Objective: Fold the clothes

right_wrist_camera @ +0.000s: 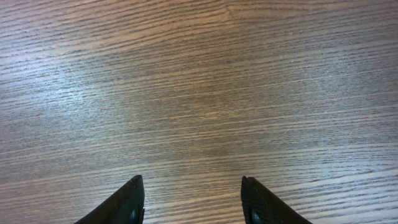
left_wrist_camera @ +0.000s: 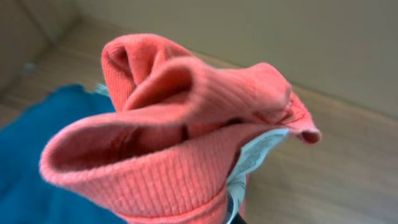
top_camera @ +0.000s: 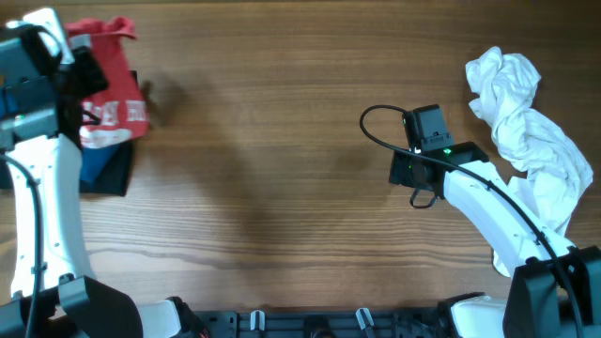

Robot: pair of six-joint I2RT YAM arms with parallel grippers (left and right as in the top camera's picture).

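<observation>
I will lower my left gripper toward the left in the overhead view, over the blue garment, and release, as the red shirt's lettered end hangs over the pile.
A red T-shirt (top_camera: 113, 80) with white lettering hangs bunched at the far left of the table, over a blue garment (top_camera: 94, 161) and a black one (top_camera: 115, 171). My left gripper (top_camera: 80, 70) is shut on the red shirt and holds it up; in the left wrist view the red ribbed fabric (left_wrist_camera: 186, 137) with its white label (left_wrist_camera: 258, 155) fills the frame and hides the fingers, with the blue garment (left_wrist_camera: 37, 143) below. A crumpled white garment (top_camera: 526, 131) lies at the far right. My right gripper (right_wrist_camera: 193, 199) is open and empty above bare wood, left of the white garment.
The wooden table (top_camera: 282, 160) spans the overhead view. The right arm (top_camera: 488, 211) reaches in from the lower right, its black cable (top_camera: 376, 127) looping beside the wrist. The left arm (top_camera: 42, 207) runs along the left edge.
</observation>
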